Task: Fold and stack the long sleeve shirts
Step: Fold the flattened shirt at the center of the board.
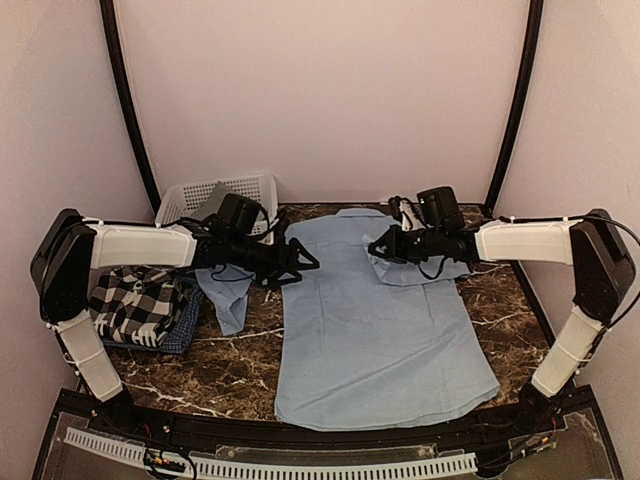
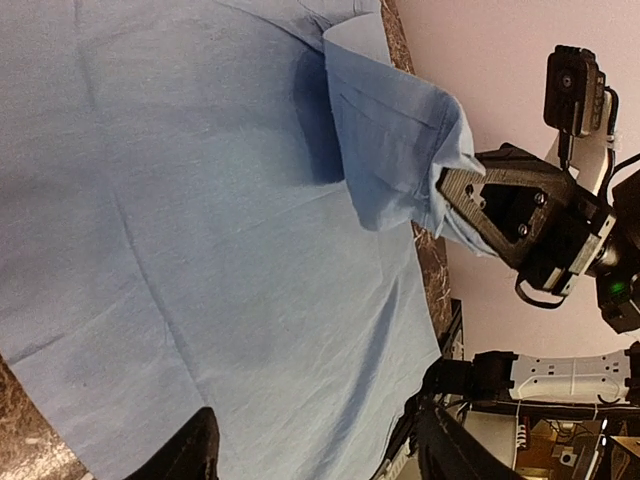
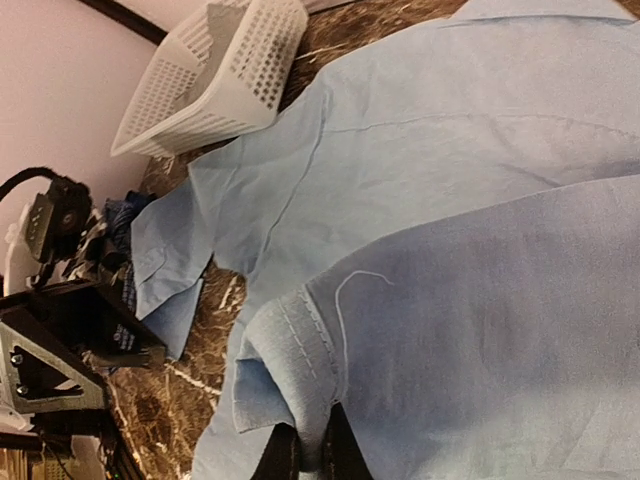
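Note:
Next, my left gripper moves across the shirt onto the folded flap's cuff edge (image 1: 374, 263) (image 2: 422, 190), since that edge hangs to the gripper's right in the top view.
A light blue long sleeve shirt (image 1: 370, 330) lies spread flat on the middle of the dark marble table (image 1: 230, 370). My right gripper (image 1: 378, 250) is shut on the cuff (image 3: 290, 350) of its right sleeve (image 1: 430, 268), which is lifted and drawn over the shirt's upper chest. Both dark fingers (image 3: 345, 452) pinch the cuff's edge. My left gripper (image 1: 305, 262) hovers open above the shirt's left edge, its fingers (image 2: 195, 452) wide apart over bare cloth. The other sleeve (image 1: 228, 300) trails off to the left on the table.
A black-and-white checked shirt (image 1: 135, 300) lies folded on a dark blue one (image 1: 187, 330) at the table's left side. A white lattice basket (image 1: 190, 195) with grey cloth inside stands at the back left. Both arms reach in above the shirt's shoulders.

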Tool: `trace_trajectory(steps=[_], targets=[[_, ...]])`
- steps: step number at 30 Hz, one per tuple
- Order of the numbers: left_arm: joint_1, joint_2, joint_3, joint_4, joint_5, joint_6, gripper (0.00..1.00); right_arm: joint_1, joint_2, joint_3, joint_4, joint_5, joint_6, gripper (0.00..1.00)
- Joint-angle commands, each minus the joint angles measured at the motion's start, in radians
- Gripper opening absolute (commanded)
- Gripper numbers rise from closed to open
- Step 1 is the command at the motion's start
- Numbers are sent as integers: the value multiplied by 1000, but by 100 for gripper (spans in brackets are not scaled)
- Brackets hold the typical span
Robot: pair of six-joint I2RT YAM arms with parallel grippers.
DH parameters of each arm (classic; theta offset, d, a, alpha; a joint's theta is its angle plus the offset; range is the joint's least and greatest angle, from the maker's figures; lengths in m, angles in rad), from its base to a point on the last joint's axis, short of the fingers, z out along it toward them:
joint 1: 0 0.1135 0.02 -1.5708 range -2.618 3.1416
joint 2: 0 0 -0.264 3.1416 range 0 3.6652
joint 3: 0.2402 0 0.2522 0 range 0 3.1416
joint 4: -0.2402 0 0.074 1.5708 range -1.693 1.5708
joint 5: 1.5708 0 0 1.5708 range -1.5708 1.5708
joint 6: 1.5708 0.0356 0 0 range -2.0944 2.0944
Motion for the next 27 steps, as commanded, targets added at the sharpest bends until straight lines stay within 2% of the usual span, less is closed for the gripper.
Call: trace_trajectory(steps=[1,5,13,20,27], targets=[[-24,37,-13,126,30,-44,66,78,70,-15,193,-120,137,0],[-33,64,-30,216,40,-82,67,127,139,10,240,-154,171,0],[-34,75,-92,382,-1,-213,68,154,166,-7,274,-181,195,0],[-35,134,-52,387,-87,-313,67,164,165,-24,269,-167,177,0],[-36,194,1,391,-90,-336,66,177,174,-18,228,-143,138,1]])
